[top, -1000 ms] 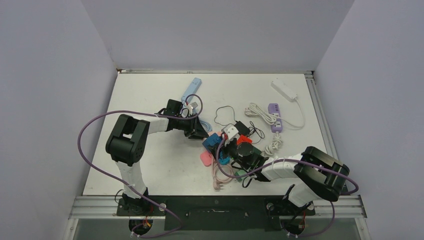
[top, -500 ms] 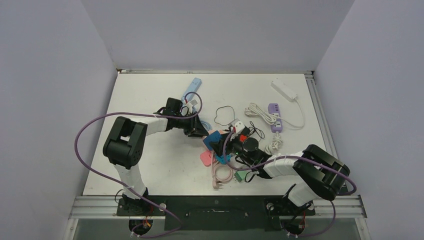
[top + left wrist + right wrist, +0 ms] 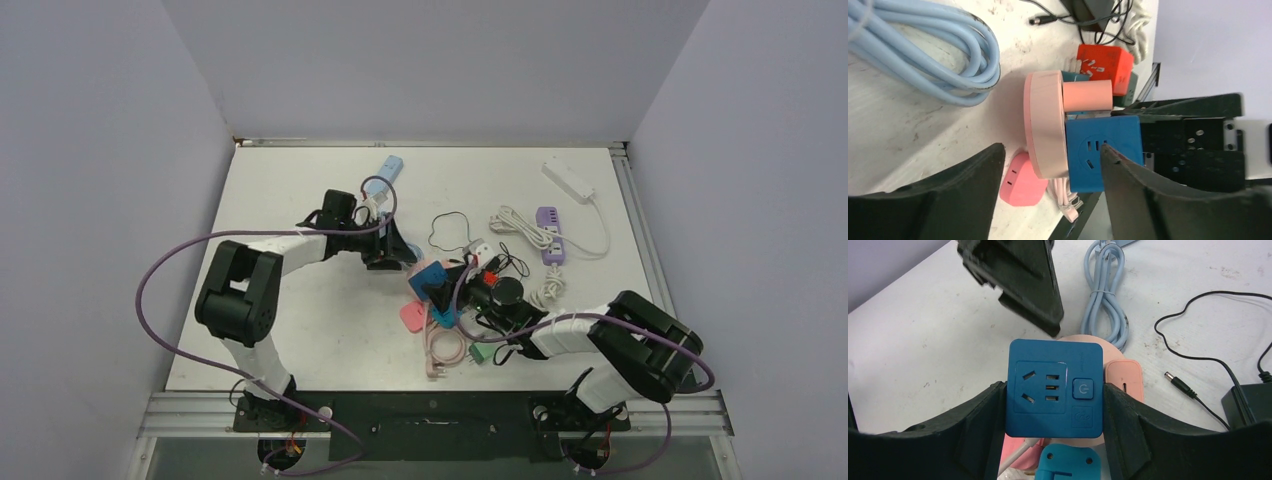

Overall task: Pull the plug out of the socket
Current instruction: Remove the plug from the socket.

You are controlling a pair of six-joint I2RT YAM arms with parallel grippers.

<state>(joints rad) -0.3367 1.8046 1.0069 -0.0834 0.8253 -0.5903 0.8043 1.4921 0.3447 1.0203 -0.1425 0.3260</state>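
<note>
Next, my left gripper needs to draw away from the blue socket cube (image 3: 432, 278), then move in over the pink disc's edge alone, because one finger overlaps the cube.
A blue socket cube (image 3: 1053, 390) sits clamped between my right gripper's (image 3: 1054, 390) fingers, its slotted face and power button toward the camera. In the top view the blue socket cube (image 3: 432, 278) is just right of my left gripper (image 3: 397, 258). A pink round plug body (image 3: 1045, 125) presses flat against the cube's (image 3: 1103, 150) side, with a pink stub (image 3: 1087, 96) beside it. My left gripper (image 3: 1052, 150) stands open, its fingers either side of the pink disc and cube and short of them. A teal plug (image 3: 1070, 462) lies on the table below the cube.
A small pink plug (image 3: 1020, 180) lies on the table by the left finger. Coiled light blue cable (image 3: 923, 55), a red cube (image 3: 1103, 62), a black adapter (image 3: 1248, 400) and a pink cable (image 3: 440, 350) crowd the middle. Purple (image 3: 551, 232) and white (image 3: 568, 178) power strips lie back right.
My left gripper's jaws have gone from shut to open and it has drawn back slightly left. The right gripper keeps its hold on the blue cube, which shifted a little right.
</note>
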